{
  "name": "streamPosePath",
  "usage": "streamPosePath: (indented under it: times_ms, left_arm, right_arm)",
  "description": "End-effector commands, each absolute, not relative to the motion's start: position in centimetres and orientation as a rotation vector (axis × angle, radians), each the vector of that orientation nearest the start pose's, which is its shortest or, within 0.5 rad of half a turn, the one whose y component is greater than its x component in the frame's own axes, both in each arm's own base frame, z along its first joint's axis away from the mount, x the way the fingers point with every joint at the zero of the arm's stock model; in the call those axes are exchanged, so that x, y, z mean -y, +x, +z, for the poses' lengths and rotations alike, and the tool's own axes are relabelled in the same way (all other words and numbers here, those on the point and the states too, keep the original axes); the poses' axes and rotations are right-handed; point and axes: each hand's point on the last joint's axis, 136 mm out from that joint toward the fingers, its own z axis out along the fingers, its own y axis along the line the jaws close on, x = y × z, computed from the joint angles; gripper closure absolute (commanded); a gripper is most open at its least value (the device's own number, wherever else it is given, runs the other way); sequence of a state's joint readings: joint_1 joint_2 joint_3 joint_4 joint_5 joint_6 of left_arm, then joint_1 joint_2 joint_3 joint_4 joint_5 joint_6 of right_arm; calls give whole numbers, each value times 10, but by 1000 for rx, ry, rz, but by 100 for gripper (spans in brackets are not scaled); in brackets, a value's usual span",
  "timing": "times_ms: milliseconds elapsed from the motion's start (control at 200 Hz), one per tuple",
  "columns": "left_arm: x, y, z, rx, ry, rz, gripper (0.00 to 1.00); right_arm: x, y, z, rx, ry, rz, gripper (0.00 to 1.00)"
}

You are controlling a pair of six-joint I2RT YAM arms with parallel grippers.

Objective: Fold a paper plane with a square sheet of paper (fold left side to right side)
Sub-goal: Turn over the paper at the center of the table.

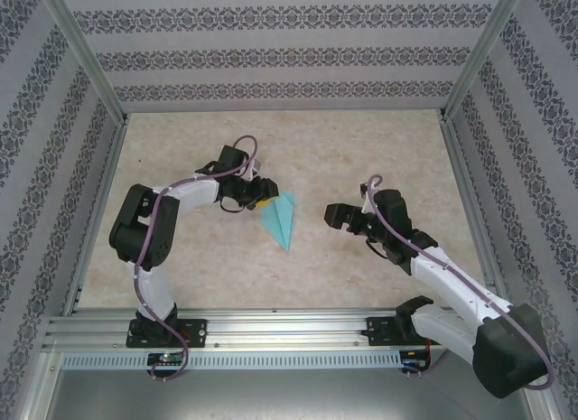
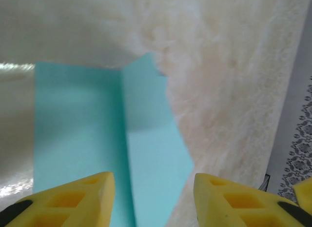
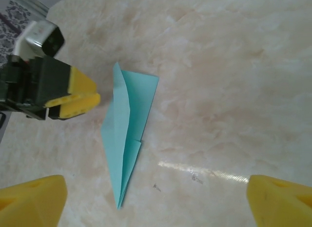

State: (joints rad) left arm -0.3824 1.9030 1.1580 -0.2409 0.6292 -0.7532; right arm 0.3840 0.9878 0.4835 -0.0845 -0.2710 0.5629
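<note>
My left gripper moves down astride the paper plane's raised wing next and closes its fingers, since that wing stands up.
The square sheet of paper lies on the table folded into a slim teal paper plane (image 1: 281,220), its point toward the near edge. In the right wrist view the paper plane (image 3: 126,134) lies flat with one wing slightly raised. My left gripper (image 1: 258,202) sits at the plane's wide left end, jaws open. Its yellow fingers (image 2: 83,197) stand apart just above the teal paper (image 2: 92,134) without pinching it. From the right wrist, the left gripper (image 3: 95,97) is just left of the paper. My right gripper (image 1: 336,216) hovers to the plane's right, wide open and empty, fingertips (image 3: 280,202) far apart.
The marble-patterned table (image 1: 379,140) is fenced by aluminium posts and patterned walls (image 1: 280,54). A slotted metal rail (image 1: 271,328) runs along the near edge at the arm bases. The table's far edge (image 2: 292,114) is well away from the left wrist camera.
</note>
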Motion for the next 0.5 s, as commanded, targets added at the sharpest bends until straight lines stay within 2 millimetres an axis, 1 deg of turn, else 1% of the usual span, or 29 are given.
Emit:
streamPosePath:
  times_ms: [0, 115, 280, 405, 495]
  left_arm:
    - [274, 384, 67, -2680, -200, -1271, 52]
    - [281, 385, 54, -2695, -205, -1298, 54]
    - [291, 389, 45, -2686, -215, -1355, 61]
    - [297, 392, 47, -2663, -204, -1396, 71]
    - [302, 394, 59, -2616, -186, -1457, 80]
  right_arm:
    - [-167, 280, 150, -2156, 62, 948, 2]
    - [-167, 277, 144, -2170, 70, 995, 2]
    - [-171, 275, 141, -2180, 86, 1054, 2]
    - [-171, 275, 144, -2142, 139, 1109, 2]
    - [-175, 274, 146, -2121, 142, 1161, 2]
